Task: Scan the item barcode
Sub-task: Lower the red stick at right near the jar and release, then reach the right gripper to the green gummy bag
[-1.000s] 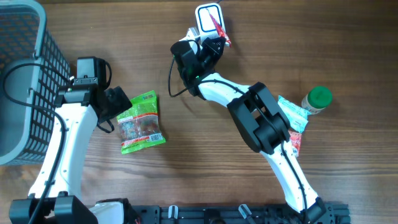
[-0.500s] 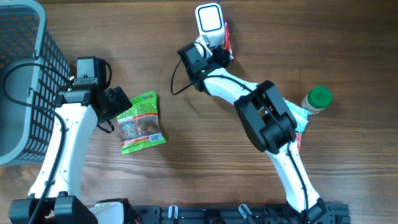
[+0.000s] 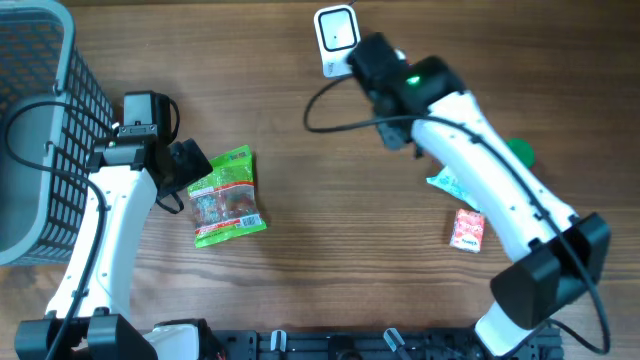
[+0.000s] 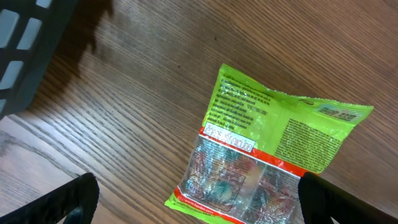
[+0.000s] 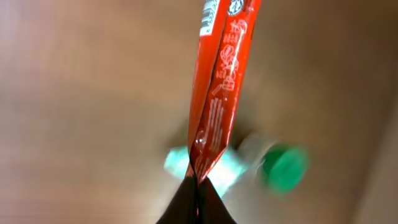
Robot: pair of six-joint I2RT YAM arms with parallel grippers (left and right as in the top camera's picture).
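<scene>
The right gripper draws back from the scanner [image 3: 335,30] and down next, releasing the held packet onto the teal packet [image 3: 453,186], because other packets lie together under my arm.
The white barcode scanner [image 3: 335,30] stands at the back of the table. Just to its right is my right gripper [image 3: 364,58], its held packet hidden under the arm from overhead. In the right wrist view a thin red packet [image 5: 219,81] hangs edge-on, and my right gripper [image 5: 198,194] is shut on its lower end. My left gripper [image 3: 192,166] stands open at the upper left of a green snack bag [image 3: 228,195] that lies flat. The left wrist view has the green snack bag [image 4: 273,149] above and between the wide black fingertips [image 4: 76,200].
A grey basket [image 3: 45,120] fills the left edge. Under my right arm lie a teal packet [image 3: 448,184], another red packet [image 3: 468,229] and a green-capped bottle [image 3: 520,152]; the teal packet [image 5: 233,167] and green cap [image 5: 283,168] blur behind the held packet.
My right arm has folded at the elbow and swung right, its wrist shifting from the scanner's left to its right. The held red packet is no longer visible overhead. The left arm has not moved.
</scene>
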